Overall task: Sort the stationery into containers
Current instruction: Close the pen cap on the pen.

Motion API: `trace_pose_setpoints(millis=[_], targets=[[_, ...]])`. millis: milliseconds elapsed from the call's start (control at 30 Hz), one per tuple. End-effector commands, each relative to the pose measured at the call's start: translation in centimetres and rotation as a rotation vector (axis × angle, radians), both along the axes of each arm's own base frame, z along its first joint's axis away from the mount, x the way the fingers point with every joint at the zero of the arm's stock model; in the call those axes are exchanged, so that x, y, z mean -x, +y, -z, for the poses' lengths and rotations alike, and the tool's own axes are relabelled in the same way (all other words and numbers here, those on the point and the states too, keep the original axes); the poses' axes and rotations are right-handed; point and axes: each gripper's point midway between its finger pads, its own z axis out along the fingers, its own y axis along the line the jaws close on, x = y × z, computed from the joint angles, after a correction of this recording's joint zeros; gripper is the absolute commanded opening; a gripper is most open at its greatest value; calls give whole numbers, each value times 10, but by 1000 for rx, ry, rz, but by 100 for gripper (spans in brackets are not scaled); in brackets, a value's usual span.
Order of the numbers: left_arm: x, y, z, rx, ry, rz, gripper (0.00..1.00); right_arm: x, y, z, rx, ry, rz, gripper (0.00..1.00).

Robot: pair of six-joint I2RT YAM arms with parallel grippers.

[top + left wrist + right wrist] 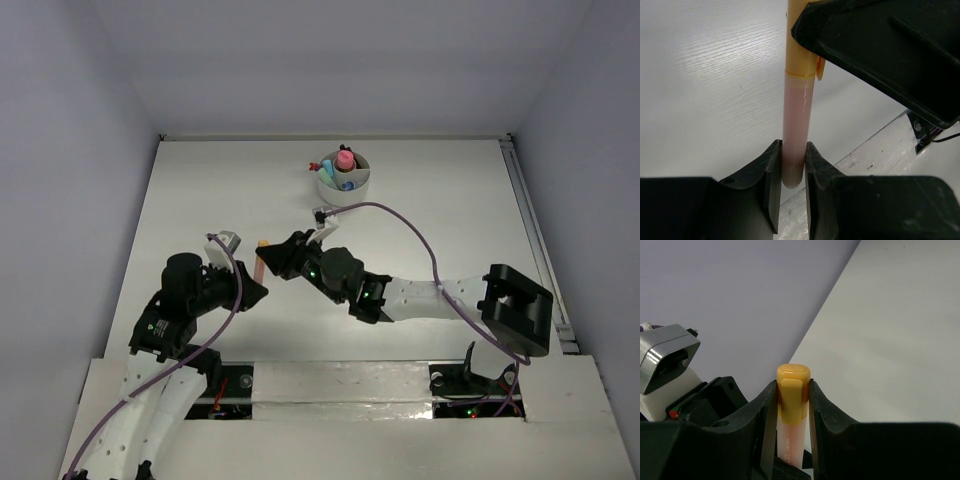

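The white cup [343, 180] stands outward of my right gripper. My right gripper should next swing outward over it, lower the highlighter beside the green piece and release it.
Both grippers hold one orange highlighter [260, 262] with a pale pink barrel and a yellow-orange cap, above the table's middle left. My left gripper [793, 167] is shut on the barrel's end [796, 135]. My right gripper [793, 390] is shut on the capped end [793, 385]. In the top view the left gripper [255, 288] and the right gripper [268, 255] meet at the highlighter. The round white cup [343, 180] stands at the far middle with a pink-capped piece [345, 159] and blue and green pieces inside.
The white table [450, 230] has a rail along its right edge [535, 240]. The right arm's purple cable [400, 215] arcs over the table between the cup and the arm. Grey walls enclose the table.
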Motion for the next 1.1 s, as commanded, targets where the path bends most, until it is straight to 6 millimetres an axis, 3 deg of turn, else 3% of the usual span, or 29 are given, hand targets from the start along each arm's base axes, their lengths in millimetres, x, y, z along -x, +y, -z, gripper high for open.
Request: trace_pose_setpoints(millis=[0, 167, 433, 633, 700, 867, 967, 1067], targets=[[-72, 22, -125, 99, -530, -221, 0, 135, -3, 142, 484, 167, -487, 0], [-79, 22, -130, 108, -529, -236, 0, 139, 1, 144, 499, 157, -506, 0], [-95, 24, -167, 131, -597, -274, 0, 141, -9, 145, 518, 153, -508, 0], [-94, 19, -161, 144, -575, -250, 0, 125, -8, 130, 505, 100, -430, 0], [-91, 19, -155, 138, -558, -243, 0, 114, -6, 122, 485, 88, -393, 0], [-80, 15, -134, 129, -510, -203, 0, 62, -4, 88, 379, 71, -270, 0], [-74, 12, -124, 133, -488, -180, 17, 25, -5, 60, 291, 55, -196, 0], [-69, 10, -119, 131, -481, -163, 26, -9, -5, 29, 219, 10, -111, 0]])
